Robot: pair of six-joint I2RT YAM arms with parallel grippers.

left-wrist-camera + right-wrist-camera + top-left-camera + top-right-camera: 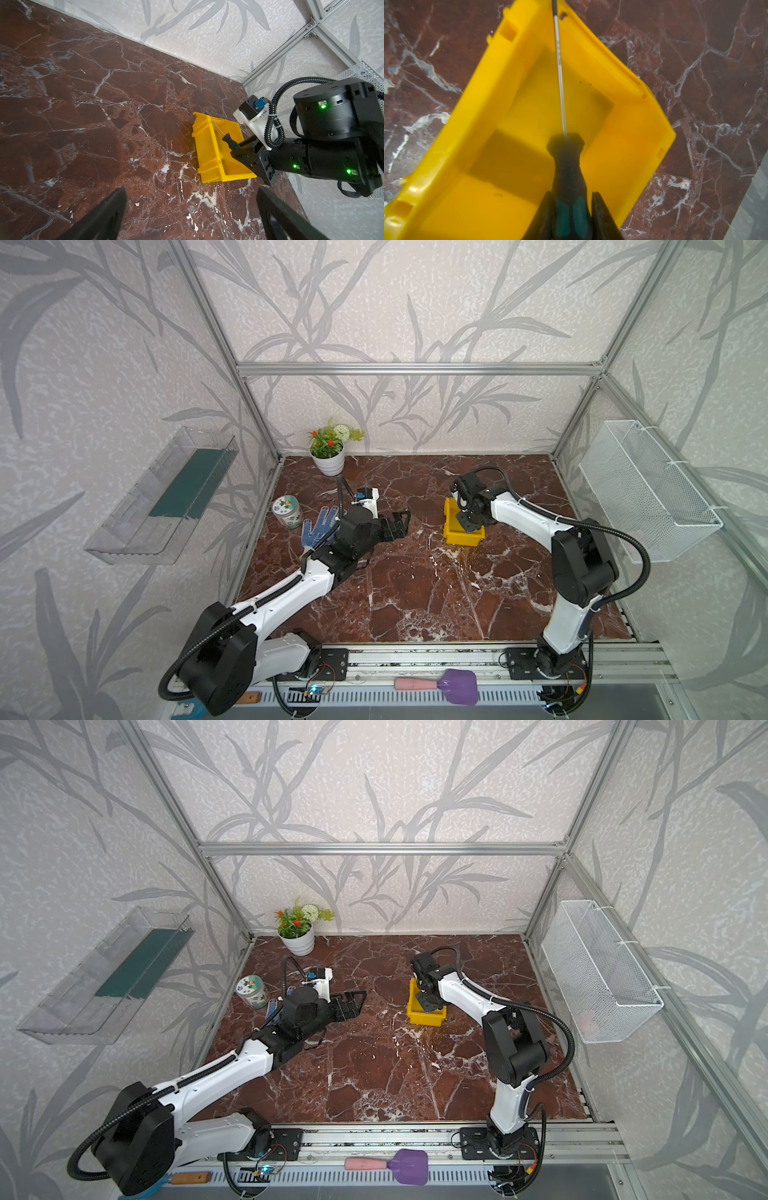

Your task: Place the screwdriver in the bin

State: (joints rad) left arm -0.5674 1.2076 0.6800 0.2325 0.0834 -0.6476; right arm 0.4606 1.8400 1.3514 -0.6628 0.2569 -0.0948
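My right gripper moves down toward the bin's yellow bottom next and releases the screwdriver's green-and-black handle there, since that bottom lies open below my gripper.
The yellow bin (463, 534) (428, 1017) stands on the marble floor right of the middle. My right gripper (571, 193) (467, 520) hangs over its open top, shut on the green-and-black handle of the screwdriver (566, 164). In the left wrist view the screwdriver (229, 142) slants down into the bin (207, 149), and its thin shaft reaches the far corner rim. My left gripper (191, 193) (399, 522) is open and holds nothing. It is well above the floor, well to the left of the bin.
A white flowerpot (328, 462) stands at the back left. A round tin (288, 511) and a blue-dotted glove (319, 526) lie beside the left arm. A mesh basket (648, 489) hangs on the right wall, a clear tray (162, 497) on the left. A purple trowel (449, 686) lies on the front rail.
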